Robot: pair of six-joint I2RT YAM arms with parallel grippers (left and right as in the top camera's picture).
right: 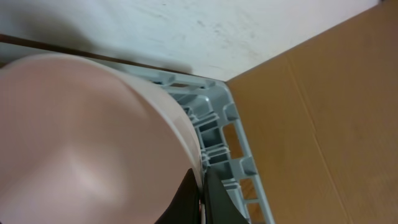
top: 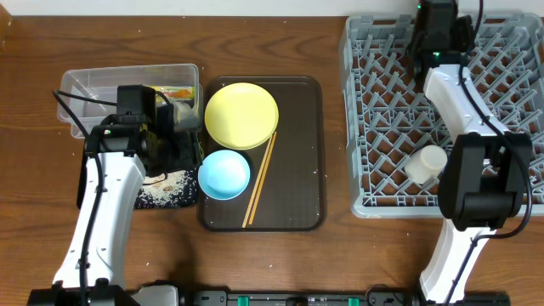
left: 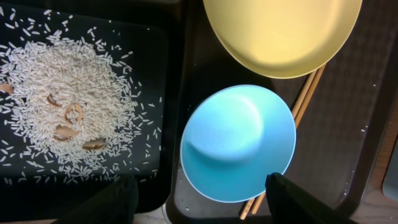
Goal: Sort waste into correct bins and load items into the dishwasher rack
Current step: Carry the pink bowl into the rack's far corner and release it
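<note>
The right gripper lowers the pink bowl slightly to the left in the overhead view next, onto the rack's empty far wires (top: 410,49).
My left gripper (top: 170,127) (left: 202,202) is open and empty, held above the right edge of the black rice tray, just left of the light blue bowl (top: 224,173) (left: 239,143). The bowl sits next to the yellow plate (top: 241,115) (left: 280,31) and two chopsticks (top: 259,178) (left: 308,93). Rice grains (top: 166,187) (left: 62,81) lie in the black tray (top: 191,197) (left: 155,174). My right gripper (top: 431,47) (right: 202,186) is shut on the pink bowl's (right: 81,137) rim at the far edge of the grey rack (top: 350,127) (right: 233,137). A pale cup (top: 427,161) lies in the rack.
The plate, blue bowl and chopsticks rest on a dark brown serving tray (top: 297,153) (left: 348,124). A clear tub (top: 85,81) at the back left holds a printed wrapper (top: 174,92). A few brown scraps (left: 68,115) lie among the rice.
</note>
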